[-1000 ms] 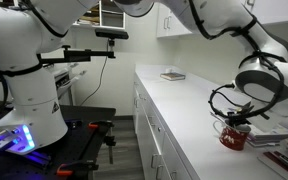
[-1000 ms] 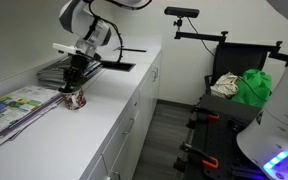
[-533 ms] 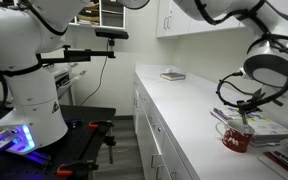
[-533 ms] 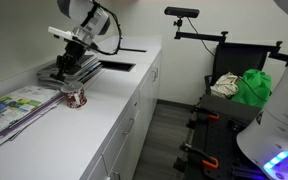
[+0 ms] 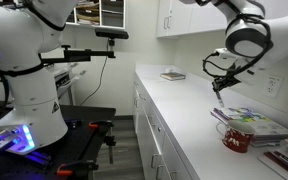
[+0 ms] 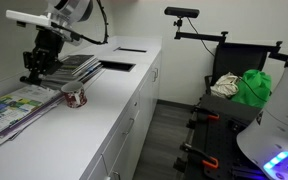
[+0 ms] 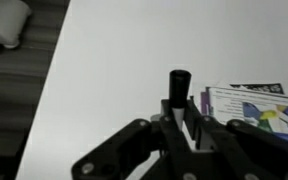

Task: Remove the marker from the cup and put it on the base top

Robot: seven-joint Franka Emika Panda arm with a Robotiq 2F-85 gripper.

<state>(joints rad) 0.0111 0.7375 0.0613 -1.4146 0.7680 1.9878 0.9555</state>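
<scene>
Next, my gripper shifts the marker (image 5: 216, 88) away from the magazines, then brings the marker down onto the white base top, since the marker still hangs high.
My gripper (image 5: 220, 78) is shut on the marker (image 5: 216, 88), a thin white stick that hangs down from the jaws, well above the white counter (image 5: 174, 100). The dark red cup (image 5: 236, 138) stands on the counter next to the magazines, apart from and below the gripper. In an exterior view the gripper (image 6: 32, 70) hangs up and away from the cup (image 6: 75, 97), over the counter (image 6: 99, 120). In the wrist view the marker (image 7: 178, 88) sticks out between the shut jaws (image 7: 181, 125), over bare white counter (image 7: 114, 60).
Colourful magazines (image 5: 254, 122) (image 6: 19, 103) (image 7: 254, 105) lie beside the cup. A stack of books (image 6: 79, 65) and a flat dark plate (image 6: 118, 66) lie farther along. A small flat object (image 5: 172, 75) rests on the counter. My own white base (image 5: 29, 90) stands on a black table.
The gripper rose from the cup with the marker in its jaws and moved up and away along the counter. The cup stayed in place.
</scene>
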